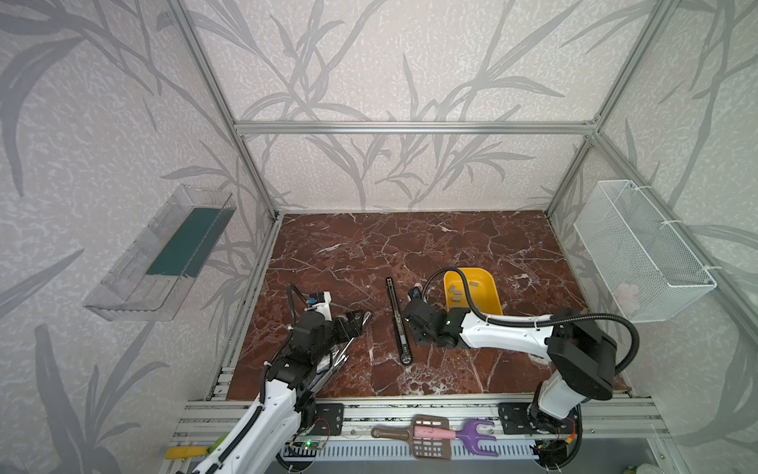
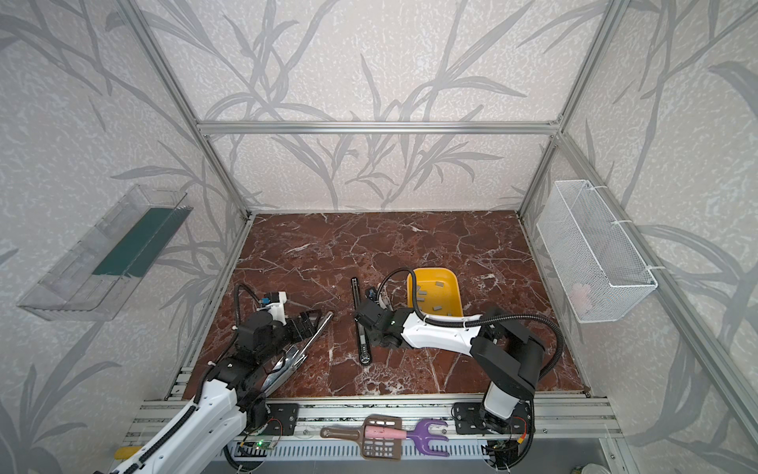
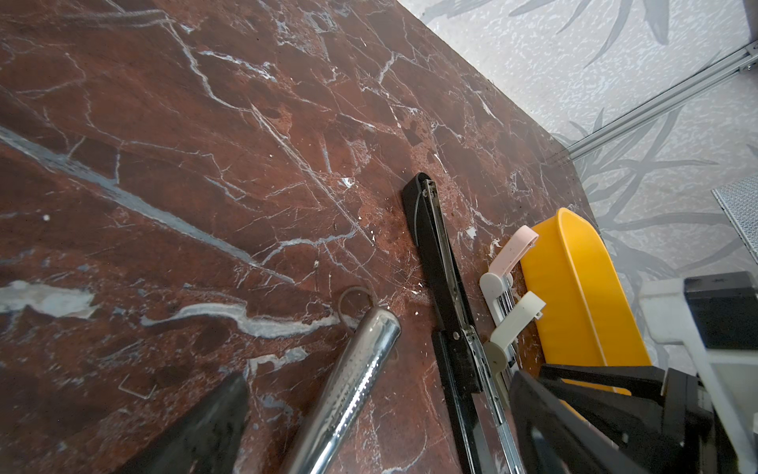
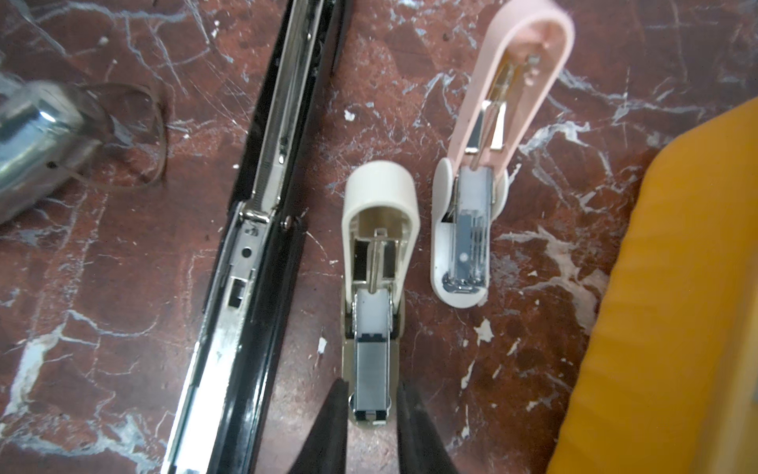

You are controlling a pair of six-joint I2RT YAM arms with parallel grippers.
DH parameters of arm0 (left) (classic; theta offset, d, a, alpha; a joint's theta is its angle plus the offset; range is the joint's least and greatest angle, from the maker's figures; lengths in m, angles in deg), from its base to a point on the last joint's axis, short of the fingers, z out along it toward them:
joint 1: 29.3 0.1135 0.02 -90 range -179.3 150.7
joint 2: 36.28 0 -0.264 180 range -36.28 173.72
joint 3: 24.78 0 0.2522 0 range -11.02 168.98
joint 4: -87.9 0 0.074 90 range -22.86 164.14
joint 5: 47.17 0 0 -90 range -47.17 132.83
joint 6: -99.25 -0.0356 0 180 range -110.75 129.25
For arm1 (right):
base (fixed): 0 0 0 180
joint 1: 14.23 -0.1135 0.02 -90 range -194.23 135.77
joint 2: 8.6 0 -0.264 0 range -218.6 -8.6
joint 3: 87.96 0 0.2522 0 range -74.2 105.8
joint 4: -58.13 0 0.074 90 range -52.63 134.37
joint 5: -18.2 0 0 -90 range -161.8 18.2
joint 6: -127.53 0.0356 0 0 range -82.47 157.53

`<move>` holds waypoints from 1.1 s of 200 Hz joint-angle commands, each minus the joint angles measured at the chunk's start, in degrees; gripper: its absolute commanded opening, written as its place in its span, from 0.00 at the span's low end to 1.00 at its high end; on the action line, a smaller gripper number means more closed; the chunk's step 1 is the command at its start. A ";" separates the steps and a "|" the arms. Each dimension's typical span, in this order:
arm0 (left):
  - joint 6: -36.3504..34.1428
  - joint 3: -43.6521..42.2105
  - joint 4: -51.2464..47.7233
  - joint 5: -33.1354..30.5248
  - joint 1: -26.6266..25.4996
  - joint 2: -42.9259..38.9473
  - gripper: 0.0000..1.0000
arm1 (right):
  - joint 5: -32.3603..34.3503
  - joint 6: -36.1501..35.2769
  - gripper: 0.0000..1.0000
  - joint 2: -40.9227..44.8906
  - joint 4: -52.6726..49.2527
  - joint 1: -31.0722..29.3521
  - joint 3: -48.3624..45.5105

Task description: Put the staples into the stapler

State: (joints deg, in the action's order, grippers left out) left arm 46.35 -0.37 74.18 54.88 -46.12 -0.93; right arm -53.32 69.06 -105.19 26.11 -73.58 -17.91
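Observation:
My right gripper should next move down a little and then open its fingers to release the magazine's front end [image 4: 370,410] between them, since the grey staple strip is inside.
A small cream stapler [image 4: 379,230] lies open on the marble, a grey strip of staples [image 4: 372,377] in its magazine. My right gripper [image 4: 372,406] is shut on that magazine's front end, a dark finger against each side. An open pink stapler [image 4: 512,82] lies beside it, its magazine still empty. More staples [image 1: 456,292] [image 2: 439,283] lie in the yellow tray [image 1: 486,301] [image 2: 451,295]. My left gripper [image 3: 377,431] [image 1: 353,322] stands wide open around the arm of a chrome stapler [image 3: 352,381] without gripping it. In both top views the right wrist hides its own fingers.
A long black stapler [image 1: 397,320] [image 4: 262,230] lies opened flat between the two arms. A loose staple [image 3: 137,388] and a rubber ring [image 3: 356,298] lie on the marble. A wire basket [image 1: 644,254] and a clear bin [image 1: 160,254] hang on the side walls.

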 commanded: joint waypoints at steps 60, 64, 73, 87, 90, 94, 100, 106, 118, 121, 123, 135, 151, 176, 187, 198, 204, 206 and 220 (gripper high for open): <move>-0.45 0.68 0.05 -0.86 -0.23 0.55 0.99 | -1.76 1.87 0.17 -5.15 -5.41 2.58 3.36; -0.44 0.68 0.05 -0.77 -0.28 0.58 0.99 | -1.95 1.95 0.17 -5.13 -5.39 2.63 3.29; -0.45 0.68 0.07 -0.73 -0.23 0.81 0.99 | -2.19 2.00 0.17 -5.12 -5.39 2.61 3.29; -0.45 0.76 0.11 -0.77 -0.23 1.09 0.99 | -2.11 1.88 0.16 -4.77 -5.44 2.63 3.29; -0.41 0.81 0.09 -0.76 -0.26 1.14 0.99 | -2.06 1.81 0.16 -4.68 -5.42 2.58 3.25; -0.45 0.82 0.16 -0.81 -0.24 1.20 0.99 | -2.05 1.74 0.16 -4.46 -5.39 2.58 3.28; -0.45 0.86 0.26 -0.78 -0.28 1.29 0.99 | -2.00 1.69 0.16 -4.17 -5.41 2.65 3.21; -0.45 0.86 0.22 -0.76 -0.27 1.37 0.99 | -1.93 1.59 0.16 -3.67 -5.34 2.53 3.12; -0.54 0.85 0.23 -0.64 -0.32 1.33 0.99 | -2.00 1.15 0.17 -2.45 -5.06 2.53 2.86; -0.52 0.86 0.29 -0.63 -0.31 1.30 0.99 | -2.01 0.97 0.17 -2.09 -4.90 2.51 2.72; -0.53 0.86 0.24 -0.72 -0.30 1.30 0.99 | -2.03 0.88 0.17 -1.79 -4.76 2.49 2.62; -0.47 0.86 0.28 -0.76 -0.32 1.21 0.99 | -2.08 0.64 0.18 0.33 -4.05 2.43 1.82; -0.54 0.77 0.25 -0.78 -0.32 1.12 0.99 | -1.38 0.23 0.20 2.84 -3.61 2.46 0.90; -0.54 0.85 0.18 -0.80 -0.32 1.12 0.99 | 0.94 0.02 0.25 6.86 -4.22 2.49 -0.24; -0.52 0.85 0.14 -0.67 -0.32 1.16 0.99 | 2.50 -0.21 0.26 8.81 -4.62 2.53 -0.69; -0.63 1.11 0.06 -0.83 -0.32 1.34 0.99 | 4.87 -0.45 0.26 10.94 -4.94 2.53 -1.32; -0.63 1.41 0.32 -1.03 -0.32 1.53 0.99 | 6.07 -0.58 0.26 12.04 -4.94 2.57 -1.74; -0.56 1.50 0.43 -1.01 -0.32 1.66 0.99 | 6.89 -0.81 0.26 12.66 -4.85 2.65 -1.98; -0.41 3.83 0.99 -0.47 -0.32 3.15 0.99 | 9.62 -1.74 0.28 16.08 -5.08 3.40 -2.97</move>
State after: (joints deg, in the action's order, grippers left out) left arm 46.31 -0.21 74.18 54.84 -46.14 0.75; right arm -50.46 68.91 -94.37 23.00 -70.96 -19.09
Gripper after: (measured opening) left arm 0.993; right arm 0.269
